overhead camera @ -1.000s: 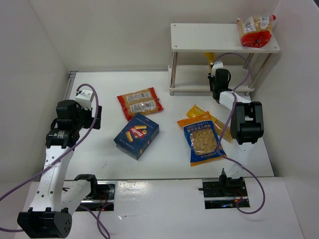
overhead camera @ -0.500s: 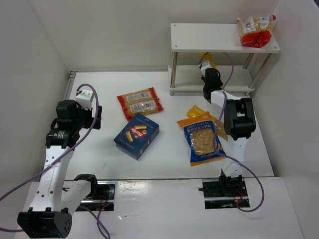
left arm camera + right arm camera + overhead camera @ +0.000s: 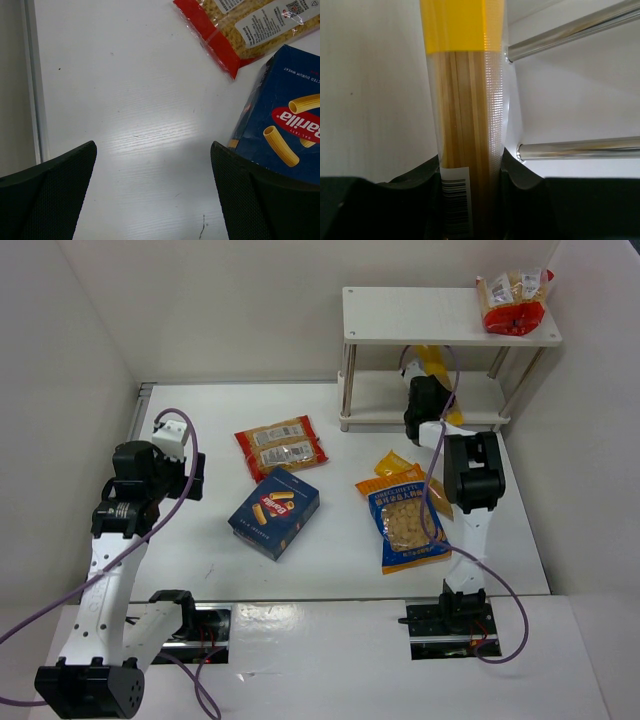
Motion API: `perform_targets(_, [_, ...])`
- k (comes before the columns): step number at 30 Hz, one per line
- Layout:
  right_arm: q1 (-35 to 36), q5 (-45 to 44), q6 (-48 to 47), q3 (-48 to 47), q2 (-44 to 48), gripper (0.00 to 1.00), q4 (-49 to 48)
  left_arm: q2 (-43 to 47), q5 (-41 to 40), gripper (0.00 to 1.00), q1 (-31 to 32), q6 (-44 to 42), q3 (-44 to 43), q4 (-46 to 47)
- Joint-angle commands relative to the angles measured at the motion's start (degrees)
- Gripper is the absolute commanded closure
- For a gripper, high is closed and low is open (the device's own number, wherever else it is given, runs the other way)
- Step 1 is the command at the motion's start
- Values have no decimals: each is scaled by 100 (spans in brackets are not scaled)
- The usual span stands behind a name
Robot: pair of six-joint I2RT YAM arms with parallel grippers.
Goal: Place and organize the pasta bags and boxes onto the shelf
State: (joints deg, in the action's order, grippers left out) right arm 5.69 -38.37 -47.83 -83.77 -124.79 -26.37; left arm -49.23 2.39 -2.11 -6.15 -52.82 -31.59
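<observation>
The right gripper will next carry the yellow-orange bag to its right in the top view and release it on the bare lower board by the shelf's chrome legs.
My right gripper (image 3: pixel 424 388) is shut on a long narrow yellow-orange bag of spaghetti (image 3: pixel 436 362) and holds it between the two boards of the white shelf (image 3: pixel 420 316). In the right wrist view the bag (image 3: pixel 465 100) stands clamped between the pads (image 3: pixel 517 172). A red-edged bag (image 3: pixel 513 302) lies on the top board at the right. On the table lie the dark blue box (image 3: pixel 274 511), a red-edged bag (image 3: pixel 281 446), a blue-and-orange bag (image 3: pixel 406 524) and another yellow-orange bag (image 3: pixel 395 464) partly under it. My left gripper (image 3: pixel 190 477) is open and empty, left of the box (image 3: pixel 285 125).
Chrome shelf legs (image 3: pixel 580 147) stand close to the right of the held bag. White walls enclose the table on the left, back and right. A red-edged bag (image 3: pixel 240 25) shows at the top of the left wrist view.
My right gripper has swung left and deeper under the shelf's top board with the yellow bag. The left arm has not moved.
</observation>
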Motion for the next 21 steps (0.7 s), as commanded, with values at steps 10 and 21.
perform_targets(10, [-367, -724, -427, -606, -195, 99, -1607, 116, 156, 0, -35, -123, 26, 66])
perform_targets(21, [-762, -830, -788, -842, -493, 94, -1951, 116, 209, 0, -35, -123, 26, 66])
